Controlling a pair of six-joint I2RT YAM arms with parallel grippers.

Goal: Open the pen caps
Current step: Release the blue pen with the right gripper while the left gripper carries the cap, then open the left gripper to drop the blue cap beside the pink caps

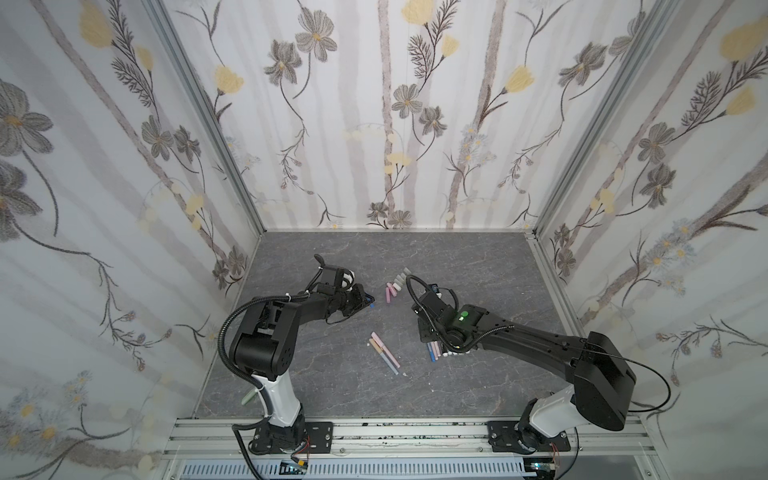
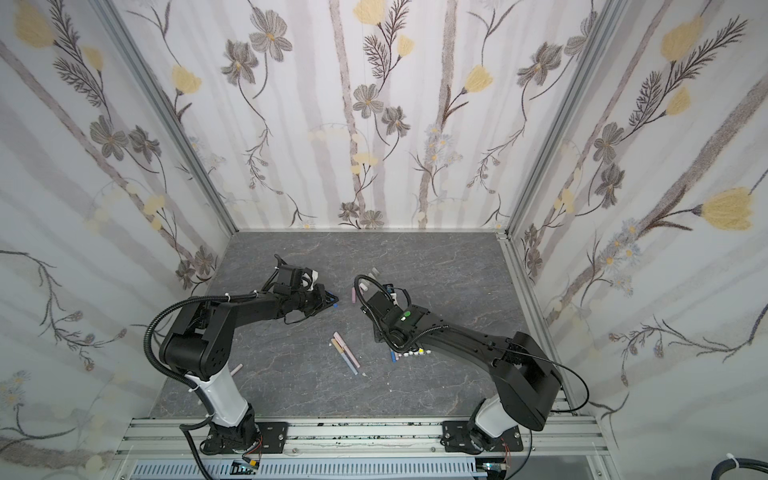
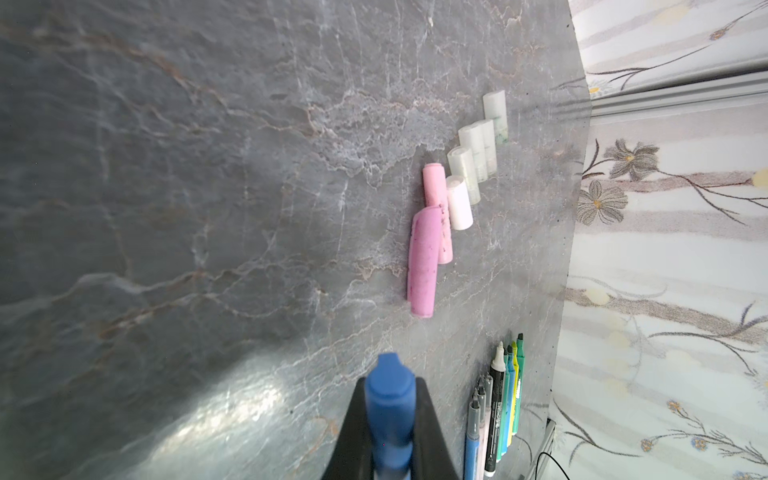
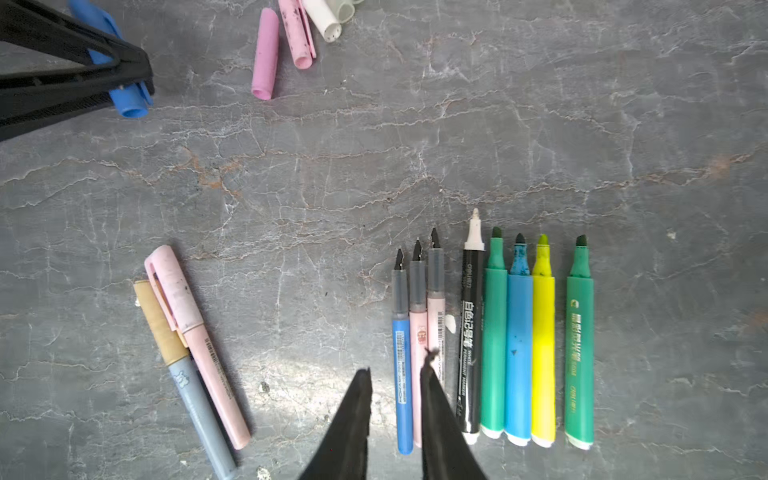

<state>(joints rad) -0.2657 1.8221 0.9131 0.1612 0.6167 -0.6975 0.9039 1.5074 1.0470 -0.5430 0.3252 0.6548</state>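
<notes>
The loose caps are gathered beside the pink caps, so my left gripper needs to move toward the pink caps next and go down to let go of the blue cap (image 3: 390,409) on the bare tabletop there.
My left gripper (image 3: 390,384) is shut on a blue pen cap (image 3: 390,409), held just over the grey marble table; the cap's open end shows in the right wrist view (image 4: 129,104). Loose pen caps lie in a cluster beyond it: a purple one (image 3: 423,262), a pink one (image 3: 434,189) and frosted white ones (image 3: 478,151), seen in both top views (image 1: 395,286). My right gripper (image 4: 397,365) stands open, its fingers astride an uncapped blue pen (image 4: 403,374) lying on the table. Two pens keep their caps, one pink (image 4: 172,286) and one tan (image 4: 156,316).
A row of uncapped pens and markers (image 4: 519,340) lies side by side next to the blue pen, partly under the right arm in a top view (image 1: 434,351). The two capped pens lie mid-table (image 1: 384,351). Floral walls close in the table on three sides.
</notes>
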